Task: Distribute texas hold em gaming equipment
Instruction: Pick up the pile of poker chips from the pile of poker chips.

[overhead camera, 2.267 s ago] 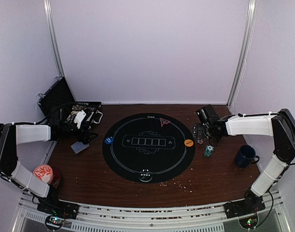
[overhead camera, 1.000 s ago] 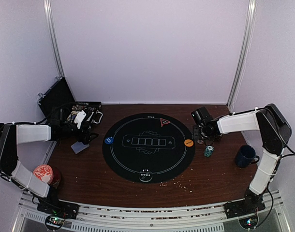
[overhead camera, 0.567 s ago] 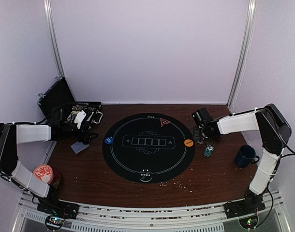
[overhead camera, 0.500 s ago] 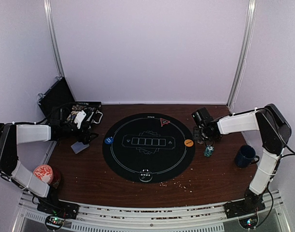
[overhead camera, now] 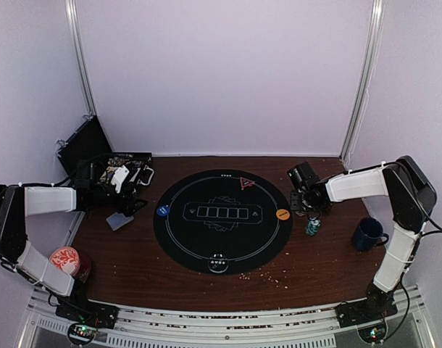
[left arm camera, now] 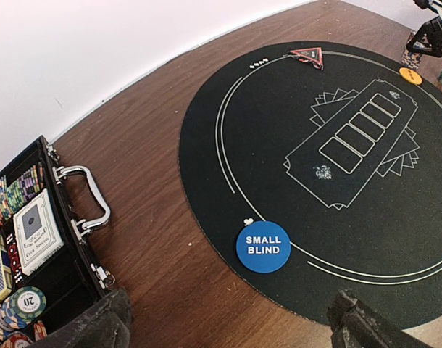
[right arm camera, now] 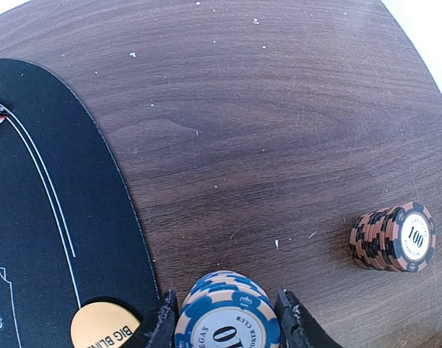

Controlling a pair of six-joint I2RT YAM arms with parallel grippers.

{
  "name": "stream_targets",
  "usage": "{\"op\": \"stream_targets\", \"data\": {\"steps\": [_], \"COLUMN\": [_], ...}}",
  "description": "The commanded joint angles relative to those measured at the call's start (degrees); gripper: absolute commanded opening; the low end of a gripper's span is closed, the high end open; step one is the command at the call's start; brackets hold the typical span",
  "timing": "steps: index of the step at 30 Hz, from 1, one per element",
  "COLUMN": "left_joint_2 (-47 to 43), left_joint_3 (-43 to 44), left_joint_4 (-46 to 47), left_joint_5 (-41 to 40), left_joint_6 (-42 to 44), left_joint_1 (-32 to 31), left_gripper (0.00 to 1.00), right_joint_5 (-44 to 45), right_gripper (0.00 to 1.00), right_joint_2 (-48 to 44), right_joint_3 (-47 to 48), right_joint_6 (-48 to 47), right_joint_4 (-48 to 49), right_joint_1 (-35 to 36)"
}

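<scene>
The robot's right gripper needs to bring its chips to the left in the top view, down onto the mat (overhead camera: 222, 239) near the small blind button, and then let go of them, as that spot is empty.
My right gripper (right arm camera: 226, 322) is just right of the black round mat (overhead camera: 222, 239), shut on a stack of blue-and-cream poker chips (right arm camera: 227, 308), one finger against each side. A brown-and-black stack marked 100 (right arm camera: 393, 236) stands upright to the right. The orange big blind button (right arm camera: 109, 326) is at the mat's edge, a teal chip stack (overhead camera: 312, 226) just nearer. My left gripper (left arm camera: 232, 330) hangs open over the wood by the blue small blind button (left arm camera: 263, 246). The red triangle marker (left arm camera: 306, 54) lies at the mat's far rim.
An open black case (left arm camera: 32, 239) holding chips and card decks (left arm camera: 34, 230) stands at the back left, with a pale deck of cards (overhead camera: 119, 220) on the table beside it. A dark blue mug (overhead camera: 367, 233) is at the right and a red-topped can (overhead camera: 65, 259) at the near left.
My right gripper has shifted a little left and its jaws have closed in on the blue chip stack. The left arm has not moved.
</scene>
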Motion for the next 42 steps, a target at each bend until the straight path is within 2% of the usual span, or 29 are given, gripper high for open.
{"op": "stream_targets", "data": {"steps": [1,8,17,23,29,33,42], "left_joint_2": [0.78,0.98,1.15,1.26,1.15,1.0,0.01], "left_joint_3": [0.12,0.12,0.21,0.21,0.19,0.05,-0.66], "left_joint_4": [2.62,2.64,2.8,3.04,3.79,4.48,5.76], "left_joint_5": [0.57,0.53,0.47,-0.19,-2.33,-3.95,-4.68], "left_joint_6": [-0.32,-0.36,-0.41,-0.67,-1.73,-2.48,-2.96], "left_joint_1": [0.1,0.04,0.1,0.08,0.1,0.12,0.28], "left_gripper": [0.98,0.98,0.98,0.98,0.98,0.98,0.98], "right_joint_5": [1.81,2.71,2.79,4.53,7.13,4.06,-0.45], "right_gripper": [0.37,0.28,0.29,0.28,0.28,0.28,0.29], "right_joint_2": [-0.03,-1.22,-4.29,-5.09,-1.31,3.58,20.32], "right_joint_3": [-0.73,-0.49,-0.07,2.69,12.1,19.94,40.04], "right_joint_6": [0.61,0.35,-1.04,-2.63,-4.53,-5.34,-8.07], "right_joint_4": [-0.36,-0.54,-0.03,-1.37,-5.04,-5.76,-6.74], "right_joint_1": [-0.44,-0.43,0.66,5.81,15.23,19.63,27.18]}}
